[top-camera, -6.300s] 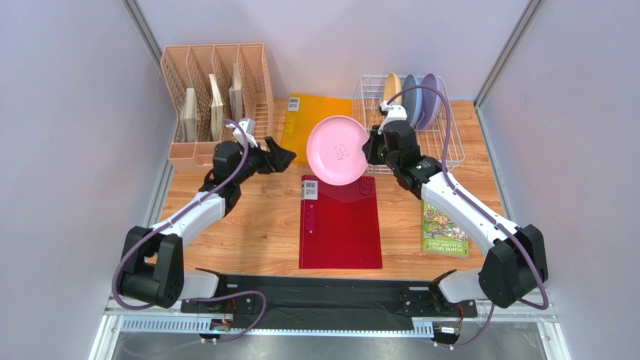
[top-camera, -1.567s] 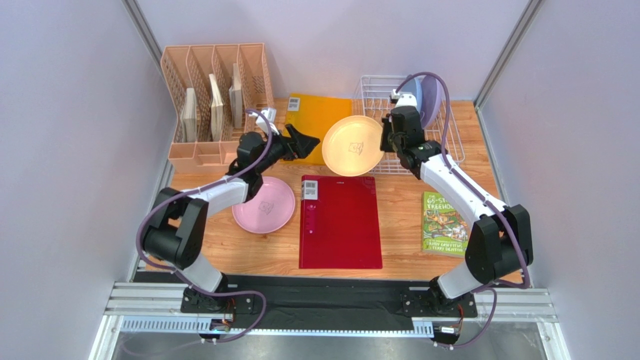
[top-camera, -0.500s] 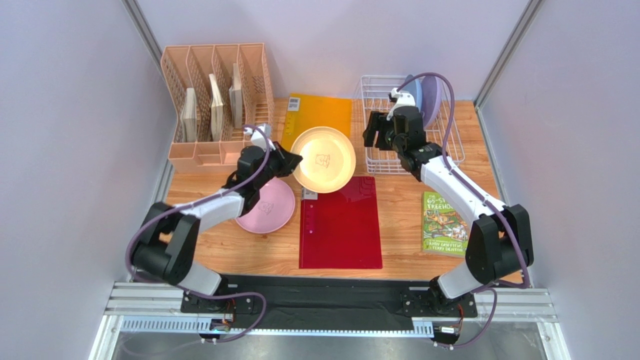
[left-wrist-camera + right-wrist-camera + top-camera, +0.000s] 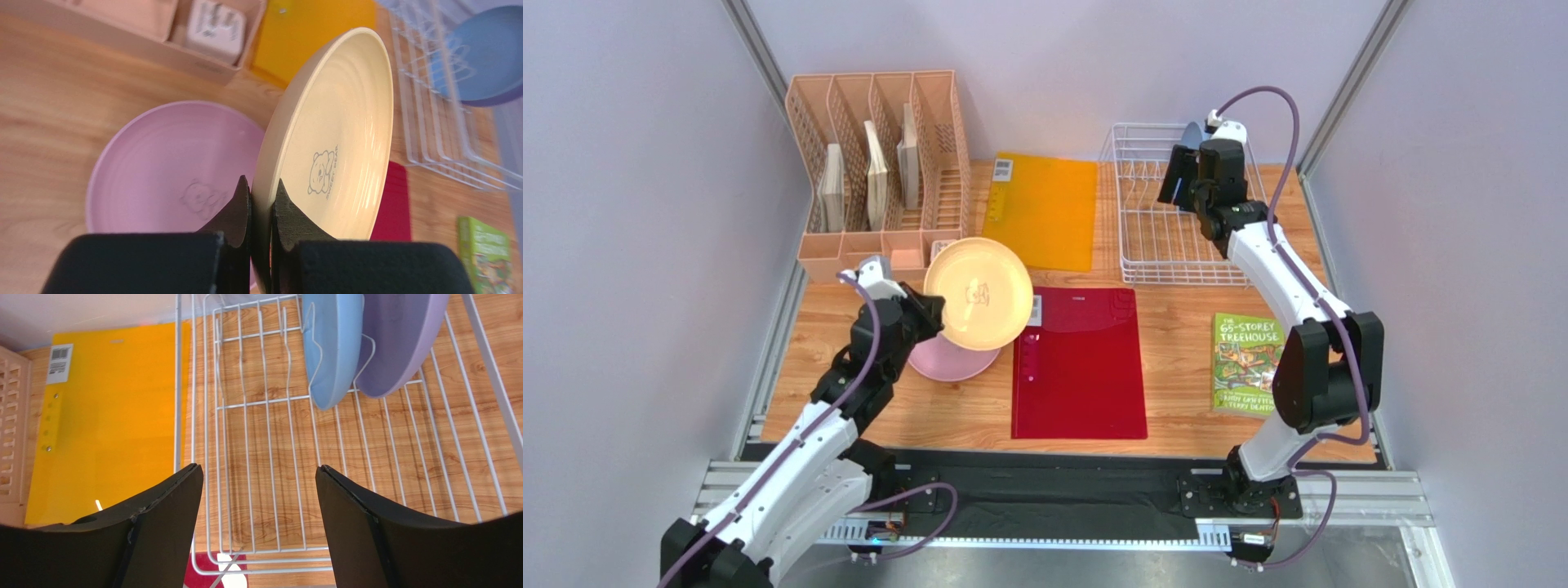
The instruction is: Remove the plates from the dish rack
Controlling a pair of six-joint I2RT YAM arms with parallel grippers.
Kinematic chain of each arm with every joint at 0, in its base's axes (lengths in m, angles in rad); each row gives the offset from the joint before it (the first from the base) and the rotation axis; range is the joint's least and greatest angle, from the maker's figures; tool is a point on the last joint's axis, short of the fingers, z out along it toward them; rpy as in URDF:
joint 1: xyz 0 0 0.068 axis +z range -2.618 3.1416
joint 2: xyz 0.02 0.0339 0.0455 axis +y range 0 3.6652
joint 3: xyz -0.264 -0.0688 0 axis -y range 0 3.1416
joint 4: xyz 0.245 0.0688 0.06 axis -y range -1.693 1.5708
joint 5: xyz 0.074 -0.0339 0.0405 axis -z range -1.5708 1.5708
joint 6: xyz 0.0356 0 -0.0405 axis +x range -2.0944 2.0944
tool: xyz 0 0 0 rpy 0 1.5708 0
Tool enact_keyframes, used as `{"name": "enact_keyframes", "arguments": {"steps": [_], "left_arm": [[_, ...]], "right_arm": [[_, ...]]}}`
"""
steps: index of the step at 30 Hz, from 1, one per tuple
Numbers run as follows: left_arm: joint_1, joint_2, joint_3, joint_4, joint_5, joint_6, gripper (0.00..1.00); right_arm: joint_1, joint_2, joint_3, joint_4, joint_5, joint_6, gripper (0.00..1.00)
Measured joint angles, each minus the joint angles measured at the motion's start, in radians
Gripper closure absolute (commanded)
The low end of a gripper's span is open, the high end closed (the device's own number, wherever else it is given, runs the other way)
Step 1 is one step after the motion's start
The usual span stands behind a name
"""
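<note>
My left gripper is holding the yellow plate's rim. The pink plate (image 4: 944, 359) (image 4: 166, 165) lies flat and bare below, so I will lower my left gripper and draw it back to release the rim over that plate.
My left gripper (image 4: 261, 187) is shut on the rim of the yellow plate (image 4: 979, 294), which it holds face up above the pink plate (image 4: 944, 359). The pink plate (image 4: 166, 165) lies flat on the wood. My right gripper (image 4: 259, 471) is open and holds nothing, and it hovers over the white wire dish rack (image 4: 264, 447) at the back right (image 4: 1143, 239). At the rack's far end, the light blue plate (image 4: 331, 343) and the lavender plate (image 4: 399, 337) stand upright between dividers. In the top view the right gripper (image 4: 1179, 178) mostly hides those two plates.
A peach file organizer (image 4: 879, 159) with books in it stands at the back left. An orange folder (image 4: 1044, 208) lies beside the rack and a red folder (image 4: 1081, 368) lies mid-table. A green book (image 4: 1249, 365) lies at the right.
The left arm has pulled back toward the near left, carrying the yellow plate over the pink one. The right gripper has swung back over the rack toward the remaining plates, its jaws open.
</note>
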Motion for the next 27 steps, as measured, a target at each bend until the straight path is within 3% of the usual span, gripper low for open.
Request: {"name": "enact_keyframes", "arguments": {"steps": [5, 15, 20, 21, 22, 25, 27], "left_arm": [[0.000, -0.080, -0.122, -0.116, -0.123, -0.037, 1.00], [0.000, -0.109, -0.219, -0.113, -0.245, -0.103, 1.00], [0.000, -0.055, -0.220, -0.061, -0.257, -0.119, 0.71], [0.000, -0.045, -0.220, -0.050, -0.257, -0.119, 0.62], [0.000, -0.029, -0.220, -0.047, -0.259, -0.117, 0.45], [0.000, 0.000, -0.224, -0.051, -0.260, -0.112, 0.23], [0.000, 0.004, -0.228, -0.061, -0.261, -0.108, 0.15]], "right_arm": [[-0.014, 0.087, 0.126, -0.032, 0.030, -0.023, 0.27], [-0.021, 0.195, 0.282, -0.060, 0.063, -0.064, 0.27], [-0.022, 0.236, 0.322, -0.089, 0.075, -0.082, 0.27], [-0.022, 0.247, 0.336, -0.094, 0.079, -0.089, 0.27], [-0.022, 0.257, 0.349, -0.100, 0.085, -0.093, 0.27], [-0.022, 0.288, 0.388, -0.108, 0.110, -0.114, 0.27], [-0.022, 0.310, 0.418, -0.114, 0.127, -0.127, 0.27]]}}
